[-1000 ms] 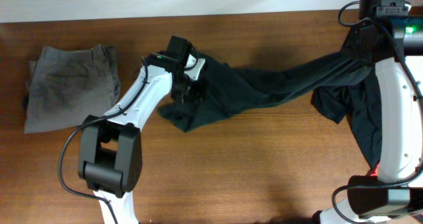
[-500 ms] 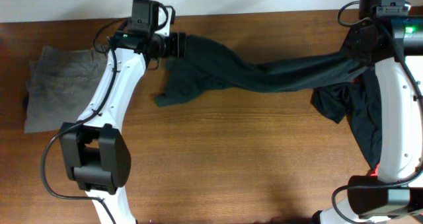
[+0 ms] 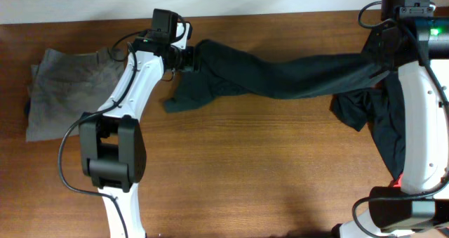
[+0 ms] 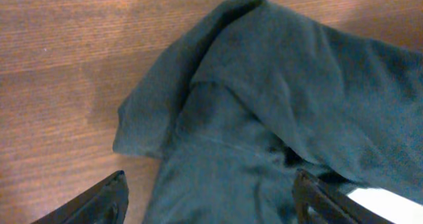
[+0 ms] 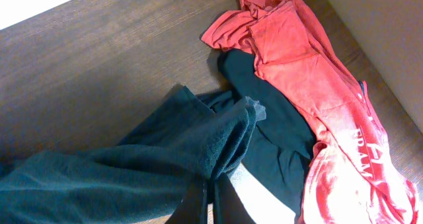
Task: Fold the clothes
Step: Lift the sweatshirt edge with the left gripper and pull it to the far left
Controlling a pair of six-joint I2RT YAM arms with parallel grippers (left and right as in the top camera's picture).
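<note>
My left gripper will go down onto the garment's bunched end [image 3: 192, 81] [image 4: 215, 178] just below it and close, because its open fingers are on either side of the cloth.
A dark teal garment [image 3: 287, 76] lies stretched across the back of the table, from a bunched left end [image 3: 196, 90] to the right. My left gripper [image 3: 189, 57] stands open at that left end. In the left wrist view its fingers [image 4: 99, 203] are spread wide over the teal cloth [image 4: 264, 105] and pinch none of it. My right gripper [image 3: 382, 55] is shut on the garment's right end; the right wrist view shows the cloth [image 5: 198, 151] bunched into the shut gripper [image 5: 213, 197].
A folded grey garment [image 3: 74, 90] lies at the far left. Beside the right arm sit another dark garment [image 3: 382, 129] [image 5: 277, 131] and a red garment [image 5: 310, 85]. The table's back edge [image 3: 280, 13] runs just behind the left gripper.
The left gripper carried the garment's left end back and to the left, opened and let it go. The right gripper stayed shut in place.
</note>
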